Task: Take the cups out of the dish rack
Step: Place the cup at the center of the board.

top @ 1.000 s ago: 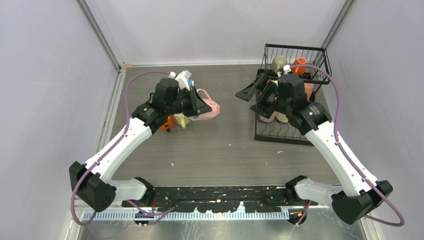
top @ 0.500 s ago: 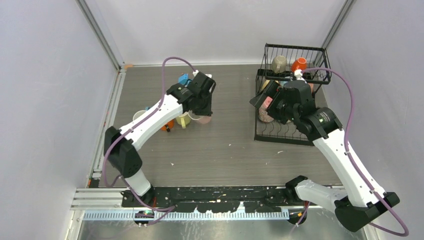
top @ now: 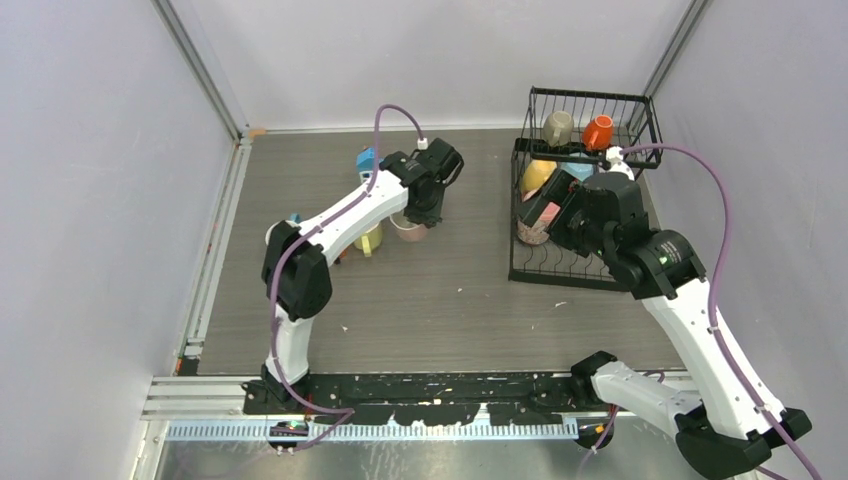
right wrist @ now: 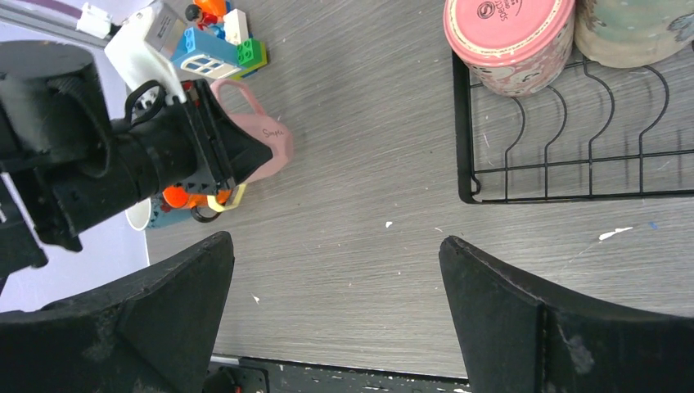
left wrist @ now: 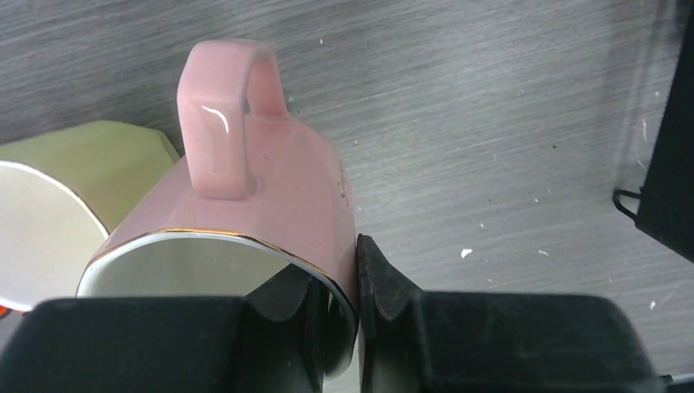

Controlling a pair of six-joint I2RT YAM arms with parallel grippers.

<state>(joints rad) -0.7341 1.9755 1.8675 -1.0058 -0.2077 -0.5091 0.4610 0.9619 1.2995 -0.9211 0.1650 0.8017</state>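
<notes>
I should next lower the hanging pink cup onto the bare tabletop (top: 401, 245) beside the yellow cup and let go of the pink cup's rim. That tabletop is below my left gripper.
My left gripper (left wrist: 344, 278) is shut on the wall of a pink cup (left wrist: 262, 188), with one finger inside the rim and one outside. From above, the left gripper (top: 420, 212) points down at this pink cup (top: 408, 230), low over the table beside a yellow cup (top: 370, 240). The black wire dish rack (top: 560, 275) stands at the back right. It holds a beige cup (top: 558, 127), an orange cup (top: 598, 130), a yellow cup (top: 538, 175) and an upturned pink cup (right wrist: 507, 33). My right gripper (right wrist: 335, 241) hangs open and empty by the rack's left side.
A toy block house (top: 368, 160) sits behind the left gripper. A white cup (top: 275, 232) and a small orange thing (top: 340, 250) lie left of the yellow cup. Grey walls close in the table on three sides. The rack's near left corner (right wrist: 466, 192) lies close to my right fingers.
The left arm has come down and turned its gripper downward, still holding the pink cup. The right gripper has drawn back to the right, over the rack.
</notes>
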